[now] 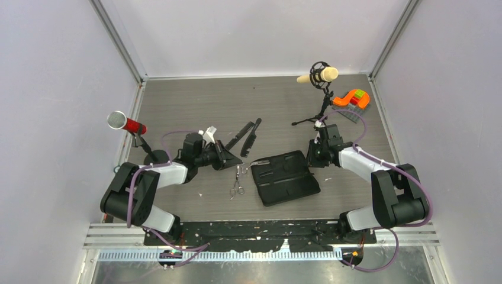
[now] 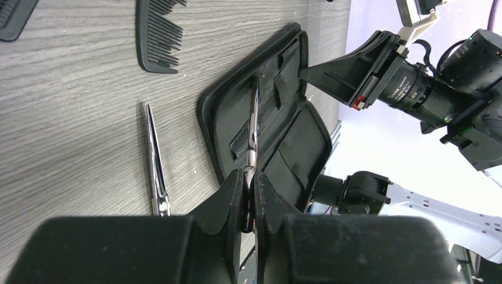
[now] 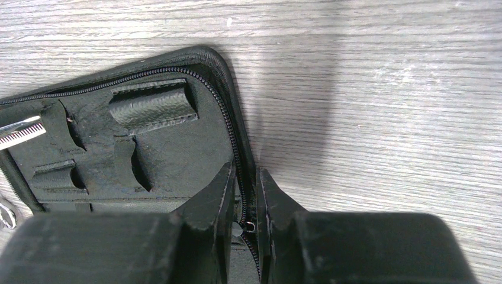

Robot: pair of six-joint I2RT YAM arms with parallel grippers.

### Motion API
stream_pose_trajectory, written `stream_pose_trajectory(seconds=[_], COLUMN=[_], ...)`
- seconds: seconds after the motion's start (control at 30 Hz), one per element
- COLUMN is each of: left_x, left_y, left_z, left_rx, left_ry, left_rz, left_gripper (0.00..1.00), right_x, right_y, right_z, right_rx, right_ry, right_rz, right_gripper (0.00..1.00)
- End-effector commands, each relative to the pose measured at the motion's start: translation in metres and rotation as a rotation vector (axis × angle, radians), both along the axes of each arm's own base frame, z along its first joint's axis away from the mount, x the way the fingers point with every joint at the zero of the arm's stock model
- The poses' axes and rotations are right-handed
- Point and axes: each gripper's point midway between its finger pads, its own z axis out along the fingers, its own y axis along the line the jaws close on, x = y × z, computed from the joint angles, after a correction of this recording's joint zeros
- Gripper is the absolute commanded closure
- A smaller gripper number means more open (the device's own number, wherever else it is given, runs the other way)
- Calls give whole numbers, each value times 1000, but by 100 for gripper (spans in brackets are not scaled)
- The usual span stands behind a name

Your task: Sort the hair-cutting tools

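My left gripper will next move back and down over the second scissors' pivot (image 1: 237,178) (image 2: 161,199) to let go of the ring end, since the held blade already reaches into a pocket.
My left gripper (image 2: 250,177) is shut on the ring end of one silver scissors (image 2: 254,118). Its blade points into a pocket of the open black zippered case (image 2: 296,142). In the top view that gripper (image 1: 235,158) sits just left of the case (image 1: 284,177). A second scissors (image 2: 155,160) lies flat on the table beside the case, also seen from above as the second scissors (image 1: 238,183). Two black combs (image 1: 240,136) (image 1: 253,135) lie further back. My right gripper (image 3: 244,177) is shut on the case's zippered right edge (image 3: 237,148).
A red microphone (image 1: 125,123) stands at the far left. A cream microphone (image 1: 319,76) on a tripod stands behind the right arm. Orange and green blocks (image 1: 352,99) lie at the back right. Walls close off three sides of the grey table (image 1: 189,100).
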Motion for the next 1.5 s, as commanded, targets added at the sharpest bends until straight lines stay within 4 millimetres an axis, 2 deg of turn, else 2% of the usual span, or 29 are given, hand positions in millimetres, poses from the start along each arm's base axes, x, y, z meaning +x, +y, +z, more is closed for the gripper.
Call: stream_pose_trajectory(seconds=[0.0, 0.27, 0.53, 0.97, 1.23, 1.47], left_x=[-14, -29, -28, -32, -35, -43], left_y=[1, 8, -4, -17, -4, 9], left_z=[-11, -12, -11, -25, -30, -31], left_rx=[-2, 44, 24, 11, 83, 95], left_ry=[73, 111, 117, 190, 200, 217], left_rz=[-13, -24, -49, -6, -90, -162], left_gripper=[100, 100, 100, 99, 100, 100], right_x=[7, 7, 4, 0, 0, 2], right_y=[6, 7, 10, 19, 20, 30], right_z=[7, 9, 9, 8, 13, 22], right_rx=[25, 34, 53, 112, 118, 170], right_ry=[-51, -57, -56, -55, -85, -134], right_rz=[20, 23, 30, 32, 53, 105], right_gripper=[92, 92, 92, 95, 95, 95])
